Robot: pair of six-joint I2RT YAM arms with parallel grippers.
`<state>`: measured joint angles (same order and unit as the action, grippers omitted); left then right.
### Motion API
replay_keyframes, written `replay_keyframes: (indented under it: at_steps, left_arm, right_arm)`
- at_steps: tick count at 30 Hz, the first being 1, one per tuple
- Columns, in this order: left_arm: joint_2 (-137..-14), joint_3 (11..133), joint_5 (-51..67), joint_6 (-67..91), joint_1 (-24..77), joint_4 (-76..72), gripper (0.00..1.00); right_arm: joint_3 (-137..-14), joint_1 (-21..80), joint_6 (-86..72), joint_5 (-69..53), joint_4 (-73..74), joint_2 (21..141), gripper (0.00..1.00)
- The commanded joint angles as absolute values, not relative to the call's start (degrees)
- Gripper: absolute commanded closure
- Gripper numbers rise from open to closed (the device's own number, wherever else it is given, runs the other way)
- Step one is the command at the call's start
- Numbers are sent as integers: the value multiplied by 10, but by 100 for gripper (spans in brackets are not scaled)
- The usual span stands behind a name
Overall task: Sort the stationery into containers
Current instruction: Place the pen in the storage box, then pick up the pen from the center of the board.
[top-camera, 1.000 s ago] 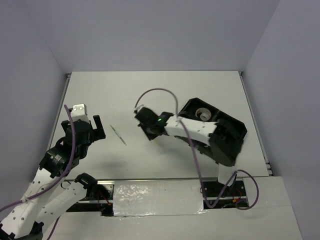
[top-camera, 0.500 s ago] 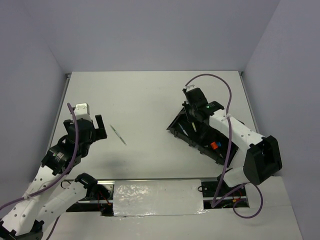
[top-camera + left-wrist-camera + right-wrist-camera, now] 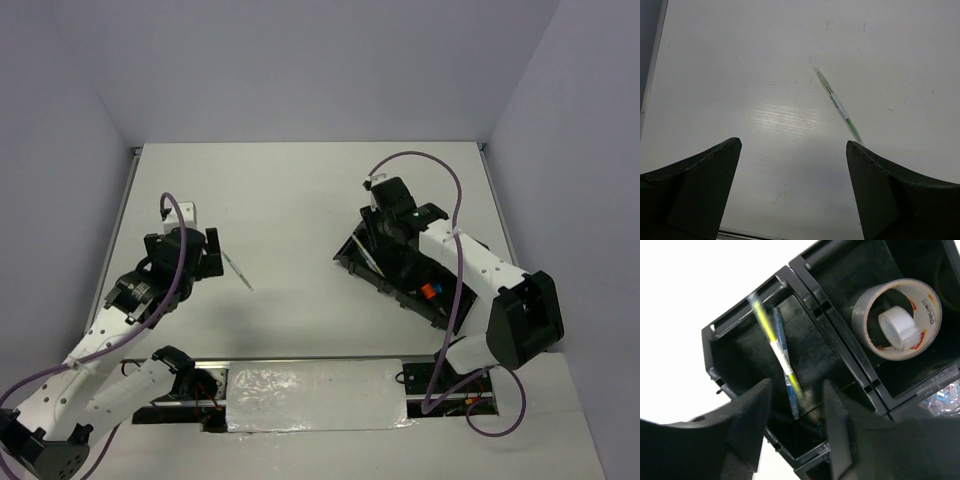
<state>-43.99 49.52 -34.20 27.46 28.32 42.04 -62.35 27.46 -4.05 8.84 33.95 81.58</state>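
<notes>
The pen's white middle (image 3: 237, 270) (image 3: 839, 106) lies below my left gripper, to its right in the top view. My left gripper swings that way next, turns along the pen's slant and descends.
A thin green-and-white pen (image 3: 237, 270) lies on the white table, seen slanting in the left wrist view (image 3: 837, 105). My left gripper (image 3: 205, 250) hovers just left of it, open and holding nothing (image 3: 792, 145). My right gripper (image 3: 380, 245) is over the left end of the black organizer tray (image 3: 345, 256), jaws apart (image 3: 795, 390). Below them a blurred yellow pen (image 3: 771, 340) is loose in the long compartment, beside a blue pen (image 3: 781, 342). The neighbouring compartment holds a grey tape roll (image 3: 860, 310) with a small clear tape roll (image 3: 897, 326) inside it.
The tray's divider wall (image 3: 815, 315) separates the pen slot from the tape compartment. An orange-capped item (image 3: 428, 291) sits in a nearer compartment. Purple cables loop over both arms. Grey walls close in the table on three sides.
My right arm swung from the table's middle to the tray, then its jaws opened and let the yellow pen go. My left gripper moved forward and right, toward the pen on the table.
</notes>
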Motion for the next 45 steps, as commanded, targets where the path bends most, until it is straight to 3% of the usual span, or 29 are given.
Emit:
replay_keyframes:
  at_steps: [1,8,15,21,26,27,28,29,33,35,40,42,43,45]
  left_arm:
    - [-455,531,-352,309,283,427,1]
    - [-494,467,-286,443,283,333,1]
    - [-666,494,-358,557,282,329,1]
    - [-800,529,-406,629,280,343,5]
    - [-909,546,-368,613,262,280,10]
    - [-924,554,-365,607,260,274,12]
    - [-951,555,-360,605,261,268,23]
    - [-962,557,-356,605,261,265,28]
    - [-995,540,-330,622,261,249,36]
    - [-1002,529,-323,624,260,240,45]
    - [-973,480,-278,614,261,195,82]
    - [-952,453,-263,612,262,185,92]
    - [-923,444,-241,607,264,167,100]
    - [-890,417,-211,586,272,142,100]
  right_arm:
    - [-626,273,-38,66,327,773,45]
    - [-607,297,-67,-24,310,699,40]
    - [-579,376,-108,-36,301,616,20]
    - [-564,445,-127,-9,308,590,18]
    - [-535,460,-132,-7,304,571,17]
    - [-532,460,-132,-6,304,565,17]
    - [-529,461,-128,-5,306,562,17]
    - [-525,461,-127,-4,308,559,17]
    - [-521,461,-126,10,320,550,17]
    - [-520,461,-127,6,318,543,17]
    - [-501,461,-146,3,272,520,10]
    - [-483,461,-156,-20,247,515,7]
    - [-475,462,-167,-26,221,513,0]
    - [-454,461,-184,-44,194,516,0]
